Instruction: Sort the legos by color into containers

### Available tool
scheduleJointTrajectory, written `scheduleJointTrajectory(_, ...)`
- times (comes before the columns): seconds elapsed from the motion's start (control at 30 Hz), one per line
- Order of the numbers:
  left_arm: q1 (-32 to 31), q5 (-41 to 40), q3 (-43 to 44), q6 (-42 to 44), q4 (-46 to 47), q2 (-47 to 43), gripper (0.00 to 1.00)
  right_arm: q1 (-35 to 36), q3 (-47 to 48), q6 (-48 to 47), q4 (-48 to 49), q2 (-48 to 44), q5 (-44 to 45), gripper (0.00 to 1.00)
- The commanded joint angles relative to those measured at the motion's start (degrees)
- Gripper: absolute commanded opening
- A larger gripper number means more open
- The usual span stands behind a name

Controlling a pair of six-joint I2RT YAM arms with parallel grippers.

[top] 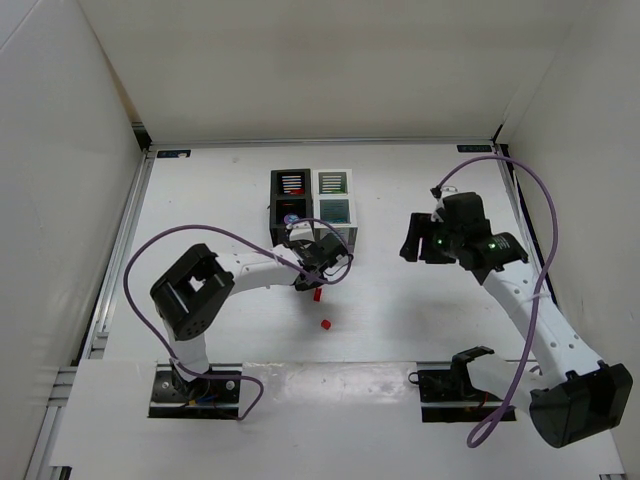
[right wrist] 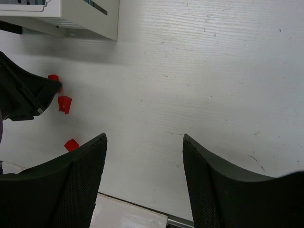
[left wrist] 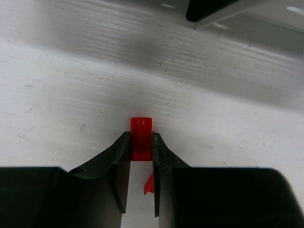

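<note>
Red already shows in the black bin's far section, so my left gripper should next rise, carry the red lego outward over it and release.
My left gripper is shut on a small red lego, held between its fingertips low over the table, just in front of the black bin. A second red piece shows below the jaws. In the top view one red lego lies by the left gripper and another lies nearer the front. The white bin stands against the black one on its right. My right gripper is open and empty over bare table, to the right of the bins.
The right wrist view shows the white bin's corner, the left gripper's fingers and two loose red legos. The bin compartments hold coloured pieces. White walls enclose the table on three sides.
</note>
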Motion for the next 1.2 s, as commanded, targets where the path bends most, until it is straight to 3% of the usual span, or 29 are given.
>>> scheduleJointTrajectory(0.0, -0.73, -1.85, 0.19, -0.06, -1.25, -2.4, 0.29, -1.13, -0.31, -0.33, 0.72, -1.87, -0.99, 0.68)
scheduleJointTrajectory(0.17, -1.16, -3.35, 4.3, 1.87, -7.21, -4.77, 0.22, -1.14, 0.3, -0.51, 1.08, -1.51, -1.78, 0.68)
scheduleJointTrajectory(0.4, -0.55, -8.0, 12.4, 19.85, -7.84, -13.29, 0.22, -2.88, 2.41, -1.3, 3.01, 0.41, -3.53, 0.68)
scheduleJointTrajectory(0.6, 6.12, -6.52, 18.38, 31.74, -0.82, -17.08, 0.25, -2.54, 5.58, -2.27, 4.5, 4.27, -3.63, 0.68)
scheduleJointTrajectory(0.8, 16.66, 1.31, 28.56, 38.69, 2.34, -6.31, 0.25, -2.98, 7.69, -2.88, 5.12, 7.53, -4.68, 0.68)
scheduleJointTrajectory(1.03, 21.76, 6.23, 38.66, 41.08, 4.12, 3.04, 0.25, -4.03, 8.75, -3.15, 5.03, 9.56, -4.77, 0.68)
scheduleJointTrajectory(1.17, 22.83, 7.99, 39.74, 41.87, 4.46, 6.73, 0.29, -5.0, 8.22, -3.14, 4.94, 9.21, -4.94, 0.68)
